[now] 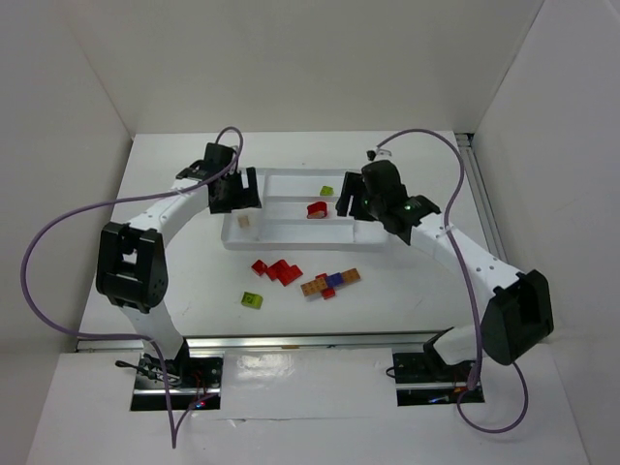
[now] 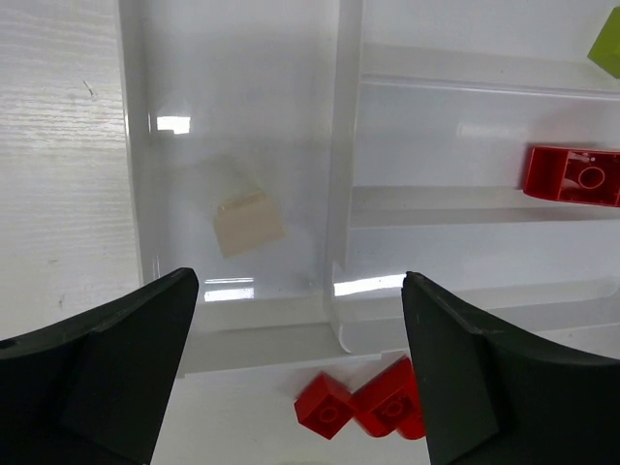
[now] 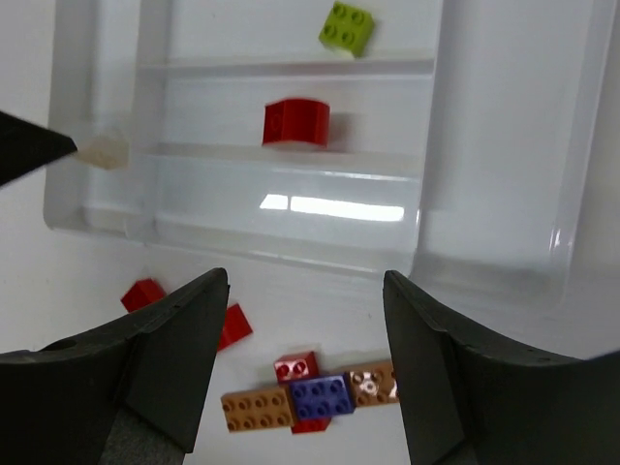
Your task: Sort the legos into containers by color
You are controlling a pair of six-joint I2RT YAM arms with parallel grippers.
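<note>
The left gripper draws back past the tray's near side next and lowers its fingers around the green lego (image 1: 252,300), which lies below and back toward my base.
The white tray (image 1: 281,232) lies mid-table. It holds a tan lego (image 1: 244,221) in its left section, a red lego (image 1: 316,208) in a middle section and a lime green lego (image 1: 327,191) in the section behind. My left gripper (image 1: 237,191) hovers open and empty over the tray's left end, above the tan lego (image 2: 249,222). My right gripper (image 1: 351,199) hovers open and empty over the tray's right part. On the table in front lie red legos (image 1: 276,270), a green lego (image 1: 253,300), and a joined orange-brown, blue-purple and red cluster (image 1: 330,283).
The right wrist view shows the cluster (image 3: 310,397) between my fingers below the tray's near wall (image 3: 291,247). The left wrist view shows red legos (image 2: 363,405) just outside the tray's wall (image 2: 344,145). White walls enclose the table.
</note>
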